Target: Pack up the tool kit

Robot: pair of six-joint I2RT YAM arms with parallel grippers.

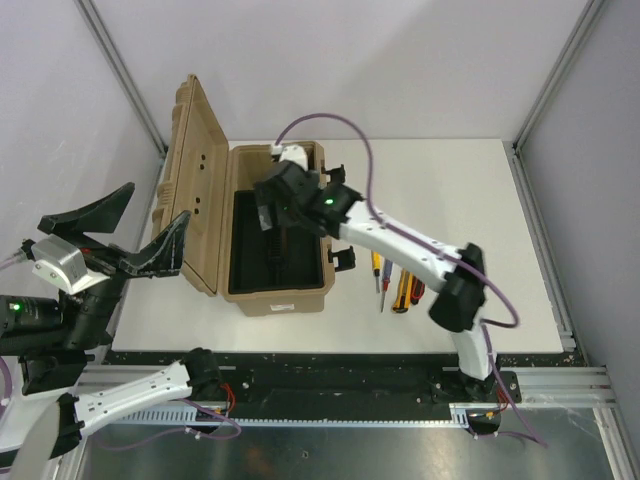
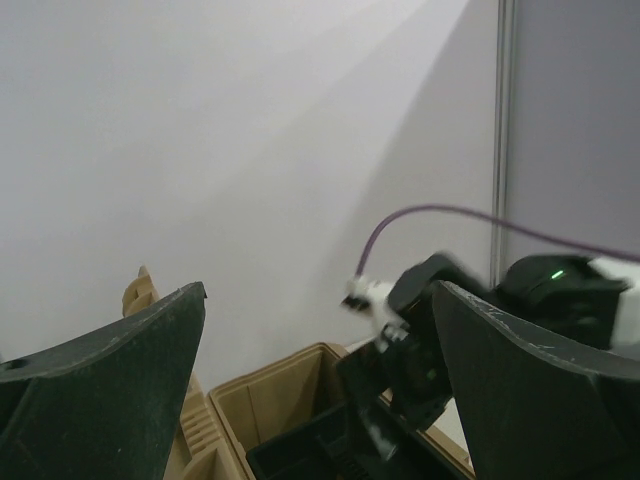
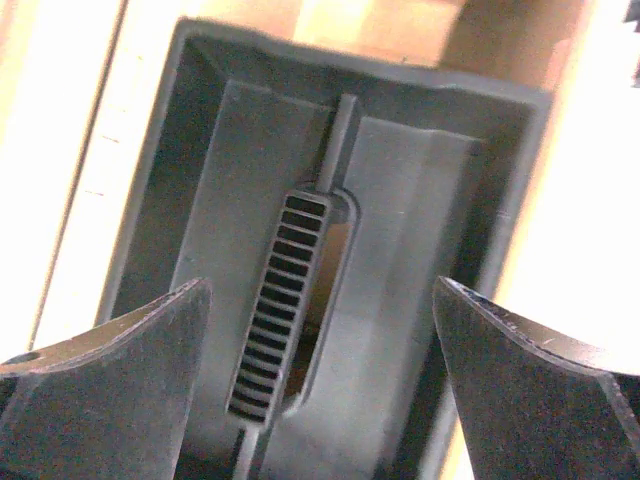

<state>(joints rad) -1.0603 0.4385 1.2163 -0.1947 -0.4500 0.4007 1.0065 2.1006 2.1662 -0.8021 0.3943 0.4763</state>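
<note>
The right gripper moves right in the top view past the toolbox [image 1: 310, 290] next and comes down onto the unpacked red utility knife [image 1: 418, 290].
A tan toolbox [image 1: 310, 290] stands open on the white table, its lid [image 1: 192, 180] swung up to the left. A black inner tray [image 1: 258, 275] sits inside it. My right gripper [image 1: 280, 212] hangs open and empty over the tray; in the right wrist view the tray's ribbed handle [image 3: 282, 310] lies between the open fingers [image 3: 130, 380]. Yellow and blue handled screwdrivers and yellow and red utility knives [image 1: 400, 285] lie on the table right of the box. My left gripper [image 1: 125, 225] is open and empty, raised left of the lid; its view shows the box [image 2: 280, 400] and the right arm [image 2: 560, 295].
The table [image 1: 470, 200] has metal frame posts at its back corners [image 1: 515, 150] and grey walls around it. A purple cable [image 1: 345, 125] loops above the right wrist. A black rail [image 1: 340, 380] runs along the near edge.
</note>
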